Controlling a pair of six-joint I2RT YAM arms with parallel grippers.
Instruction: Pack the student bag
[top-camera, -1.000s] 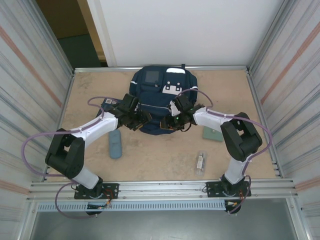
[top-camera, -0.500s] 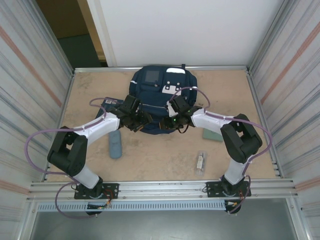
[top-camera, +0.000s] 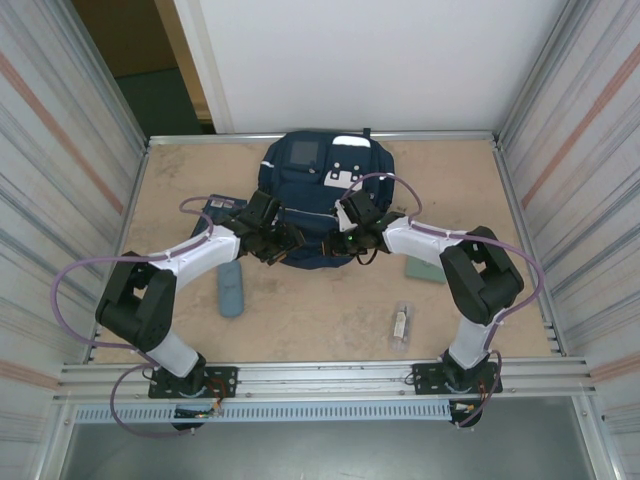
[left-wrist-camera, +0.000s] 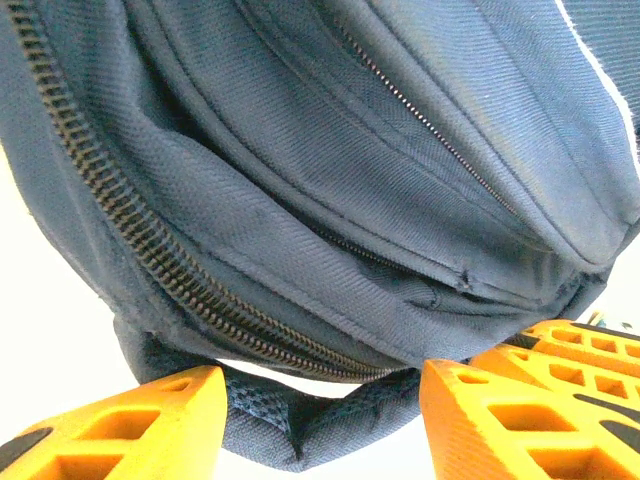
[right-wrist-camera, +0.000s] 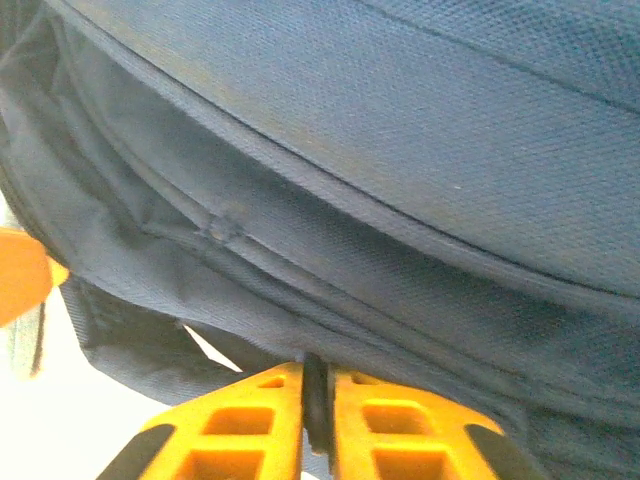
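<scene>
My left gripper's open fingers still surround the mesh strap and will move outward onto the fabric fold beside the long zipper next.
The student bag, a navy backpack with white patches and a grey front panel, lies at the back middle of the table. My left gripper is at its near left edge. In the left wrist view the left gripper is open, its orange fingers standing apart on either side of a navy mesh strap fold under a zipper line. My right gripper is at the bag's near right edge. In the right wrist view the right gripper is shut on a thin dark tab at the lower seam of the student bag.
On the table lie a blue-grey pouch near the left arm, a flat green pad by the right arm, a small clear packet in front, and a dark flat item left of the bag. Ribbed metal walls flank the table.
The right gripper's fingers have closed onto the bag's lower seam, and the gripper has shifted slightly left. The left arm moved a little nearer the bag, its fingers unchanged.
</scene>
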